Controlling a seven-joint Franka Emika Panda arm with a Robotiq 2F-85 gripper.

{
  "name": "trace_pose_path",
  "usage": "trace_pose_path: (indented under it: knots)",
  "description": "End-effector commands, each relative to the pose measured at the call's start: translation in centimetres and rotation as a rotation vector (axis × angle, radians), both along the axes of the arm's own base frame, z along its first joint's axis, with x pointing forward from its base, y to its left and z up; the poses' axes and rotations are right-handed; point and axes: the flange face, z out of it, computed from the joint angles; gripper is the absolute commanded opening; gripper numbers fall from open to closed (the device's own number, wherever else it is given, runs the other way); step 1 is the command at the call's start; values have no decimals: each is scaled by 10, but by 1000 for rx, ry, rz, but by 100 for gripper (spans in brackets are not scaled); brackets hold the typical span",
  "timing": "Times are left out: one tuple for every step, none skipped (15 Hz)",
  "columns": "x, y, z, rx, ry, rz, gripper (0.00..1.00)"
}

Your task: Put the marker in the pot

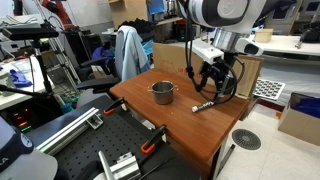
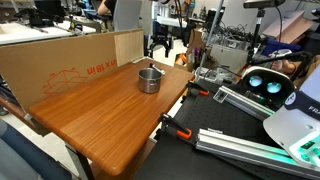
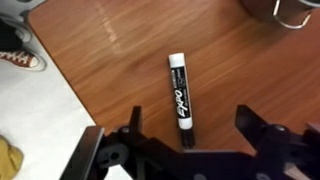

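The gripper next moves down onto the marker's black end [image 1: 212, 102] [image 3: 187, 137], lined up below it between its open fingers, to close across the marker's slim body.
The marker [image 3: 180, 94] is a slim black pen with a white cap end and white lettering. It lies flat on the wooden table [image 3: 120, 50], and also shows in an exterior view [image 1: 203, 104]. My gripper [image 3: 188, 125] hangs just above it, open, with the marker's lower end between the two black fingers. Nothing is held. The gripper shows in both exterior views [image 1: 213, 84] [image 2: 160, 47]. The silver metal pot [image 1: 162, 92] stands upright on the table to the left of the marker, also seen in an exterior view [image 2: 149, 79]. Its rim shows at the top right of the wrist view [image 3: 285, 10].
A cardboard box wall [image 2: 60, 62] runs along one side of the table. The table's edge [image 3: 65, 90] drops to the floor, where a sneaker [image 3: 20, 58] lies. Orange clamps [image 2: 178, 132] and metal rails [image 1: 60, 130] sit by the table's end.
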Motion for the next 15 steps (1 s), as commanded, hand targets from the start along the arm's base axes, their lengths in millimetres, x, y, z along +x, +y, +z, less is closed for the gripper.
trace_pose_path:
  knots:
    - [17,-6,-15,-55,13,-20,100]
    - [19,-6,-19,-65,16,-21,100]
    - [22,-7,-24,-74,16,-21,100]
    - [25,-7,-28,-82,22,-17,100]
    - [27,-7,-33,-89,25,-13,100]
    - [30,-6,-37,-95,29,-12,100]
    - [32,-5,-41,-98,30,-6,100]
    - [34,-3,-45,-101,32,-2,100]
    - [36,-2,-49,-96,33,2,100]
    - [37,0,-53,-95,34,10,100]
    - [38,2,-57,-101,34,15,100]
    - [39,3,-60,-100,35,20,100]
    - [39,4,-62,-99,32,26,100]
    - [40,5,-64,-104,25,35,75]
    - [41,5,-65,-106,21,39,72]
